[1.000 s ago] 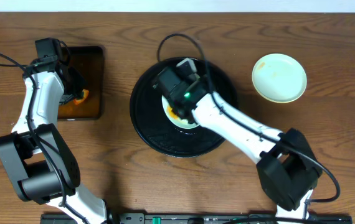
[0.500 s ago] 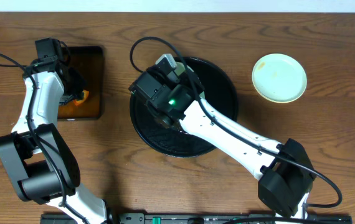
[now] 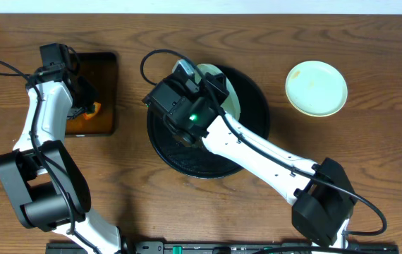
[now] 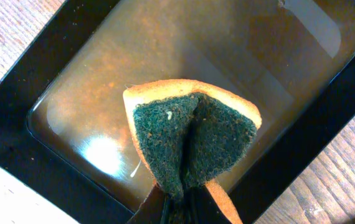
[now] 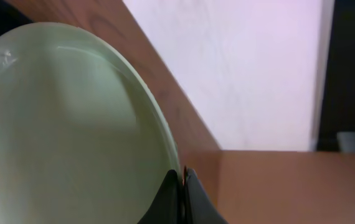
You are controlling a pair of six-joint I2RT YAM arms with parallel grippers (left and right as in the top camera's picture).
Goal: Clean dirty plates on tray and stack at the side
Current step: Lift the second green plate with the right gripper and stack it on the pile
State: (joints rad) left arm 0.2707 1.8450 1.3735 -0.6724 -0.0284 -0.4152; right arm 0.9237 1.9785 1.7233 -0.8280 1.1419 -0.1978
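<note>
My right gripper should next swing to the right in the overhead view and lower the mint plate (image 3: 230,99) onto the yellowish plate, because the yellowish plate lies flat on the tabletop.
My right gripper (image 5: 182,180) is shut on the rim of a pale mint plate (image 5: 65,124). It holds that plate (image 3: 230,99) tilted up on edge over the back of the round black tray (image 3: 187,159). A second pale yellowish plate (image 3: 317,87) lies flat on the table to the right. My left gripper (image 4: 180,208) is shut on a folded green and orange sponge (image 4: 193,134). The sponge (image 3: 92,109) hangs over the rectangular tray.
The rectangular black tray (image 3: 106,67) at the left holds orange-brown liquid (image 4: 134,56). My right arm (image 3: 271,155) crosses the round tray from the front right. A cable (image 3: 151,60) loops over the table behind the tray.
My right arm has swung left across the round tray, and the mint plate that lay flat in it now stands tilted in the gripper. The left arm and sponge have not moved.
</note>
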